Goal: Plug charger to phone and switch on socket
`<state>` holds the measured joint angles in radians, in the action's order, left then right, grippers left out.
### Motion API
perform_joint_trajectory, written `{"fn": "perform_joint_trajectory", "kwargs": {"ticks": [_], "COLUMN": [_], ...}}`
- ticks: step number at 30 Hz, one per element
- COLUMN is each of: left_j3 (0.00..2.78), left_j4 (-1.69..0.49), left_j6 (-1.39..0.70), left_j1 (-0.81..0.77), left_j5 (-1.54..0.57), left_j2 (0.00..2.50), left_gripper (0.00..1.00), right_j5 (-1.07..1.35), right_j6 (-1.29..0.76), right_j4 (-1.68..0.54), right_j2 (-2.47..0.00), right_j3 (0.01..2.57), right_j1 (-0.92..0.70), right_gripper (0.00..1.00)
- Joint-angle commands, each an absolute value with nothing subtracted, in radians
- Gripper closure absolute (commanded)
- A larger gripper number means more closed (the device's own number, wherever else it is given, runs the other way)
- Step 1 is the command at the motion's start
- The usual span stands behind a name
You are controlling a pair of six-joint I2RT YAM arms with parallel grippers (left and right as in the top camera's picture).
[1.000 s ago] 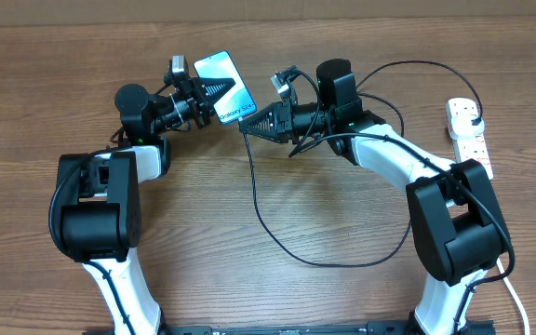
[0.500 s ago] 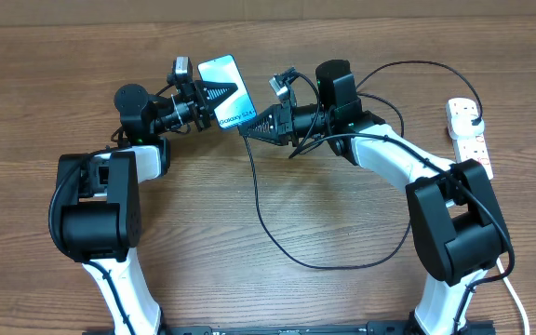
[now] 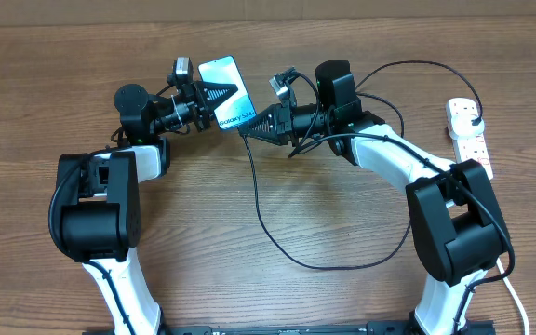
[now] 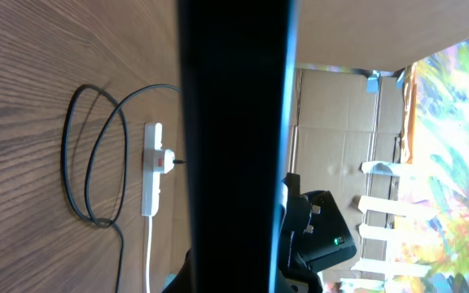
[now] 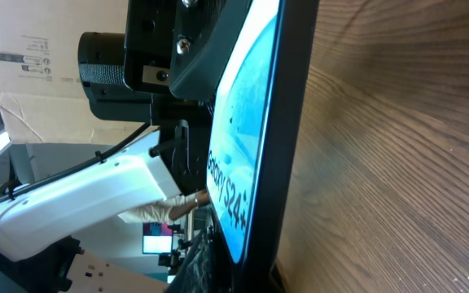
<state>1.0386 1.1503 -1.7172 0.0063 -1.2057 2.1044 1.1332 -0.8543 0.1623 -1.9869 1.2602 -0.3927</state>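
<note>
The left gripper moves back and down next and releases the phone [image 3: 223, 71] on the open tabletop, since that wood lies below the gripper and back from it.
The phone [image 3: 223, 71], its blue-white screen lit, is held off the table at the back centre by my left gripper [image 3: 218, 93], which is shut on its edges. My right gripper [image 3: 247, 127] is shut on the charger's connector end, right at the phone's lower end. The tip itself is hidden. The black charger cable [image 3: 260, 216] hangs from there and loops across the table to the white plug [image 3: 474, 117] in the white socket strip [image 3: 474, 147] at the far right. In the left wrist view the phone's dark back [image 4: 234, 122] fills the middle. The right wrist view shows its screen [image 5: 249, 138] at a slant.
The wooden table [image 3: 342, 307] carries the cable loop in front of the arms. The left wrist view shows the socket strip [image 4: 151, 183] and cable loops [image 4: 88, 163] on the table. Cardboard boxes stand beyond the table's back edge.
The phone tilted and shifted slightly in my left gripper, towards my right gripper's tip, then held still. Both arms have barely moved.
</note>
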Motion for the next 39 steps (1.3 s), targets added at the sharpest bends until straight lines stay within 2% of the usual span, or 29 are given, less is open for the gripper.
{"fn": "perform_joint_trajectory", "kwargs": {"ticks": [1, 11, 20, 22, 26, 28, 30, 33, 37, 39], "left_j3": [1.043, 1.043, 1.043, 1.043, 1.043, 1.043, 1.043, 1.043, 1.043, 1.043], "left_j4": [1.164, 1.164, 1.164, 1.164, 1.164, 1.164, 1.163, 1.162, 1.131, 1.104], "left_j6": [-1.711, -1.736, -1.728, -1.725, -1.720, -1.715, -1.704, -1.667, -1.570, -1.505], "left_j1": [-0.015, -0.014, -0.012, -0.012, -0.012, -0.012, -0.012, -0.010, -0.013, -0.019], "left_j5": [-1.376, -1.380, -1.325, -1.310, -1.291, -1.281, -1.272, -1.268, -1.306, -1.337], "left_j2": [2.100, 2.100, 2.100, 2.100, 2.100, 2.100, 2.100, 2.100, 2.100, 2.100], "left_gripper": [0.95, 0.96, 0.95, 0.95, 0.96, 0.96, 0.95, 0.96, 0.96, 0.96], "right_j5": [0.983, 0.968, 1.096, 1.132, 1.178, 1.207, 1.234, 1.277, 1.282, 1.243], "right_j6": [-0.857, -0.838, -0.781, -0.776, -0.754, -0.749, -0.725, -0.695, -0.601, -0.521], "right_j4": [0.175, 0.174, 0.175, 0.175, 0.178, 0.178, 0.178, 0.170, 0.066, -0.042], "right_j2": [-1.958, -1.958, -1.958, -1.958, -1.954, -1.943, -1.925, -1.866, -1.776, -1.730], "right_j3": [1.280, 1.280, 1.280, 1.280, 1.280, 1.280, 1.280, 1.280, 1.280, 1.280], "right_j1": [-0.371, -0.371, -0.371, -0.371, -0.371, -0.371, -0.369, -0.353, -0.315, -0.293], "right_gripper": [0.96, 0.96, 0.96, 0.70, 0.51, 0.36, 0.30, 0.13, 0.10, 0.04]}}
